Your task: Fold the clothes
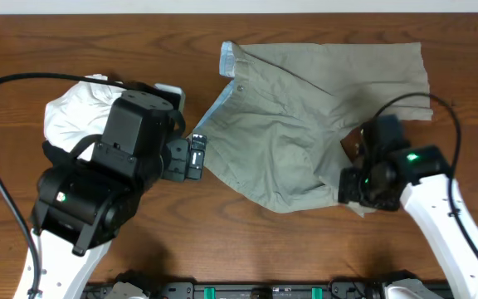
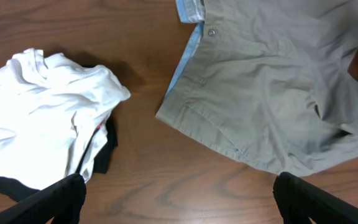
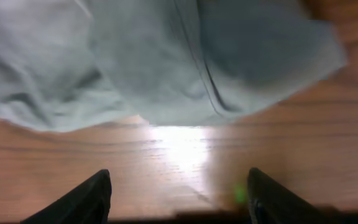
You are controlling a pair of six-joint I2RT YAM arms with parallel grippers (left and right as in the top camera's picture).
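Observation:
The right gripper's open fingers still hang above the trousers with only bare table between them, so the right gripper should next come down onto the creased fold at the trousers' near edge.
The khaki trousers lie spread and partly folded over the upper middle of the table, waistband with its light blue lining at the left. They also show in the left wrist view and the right wrist view. My left gripper is open and empty, just left of the waistband edge, over bare wood. My right gripper is open and empty at the trousers' lower right edge, with bare table between its fingers.
A crumpled white garment lies at the left on top of a black garment, partly under my left arm. The table's front edge with dark clamps runs along the bottom.

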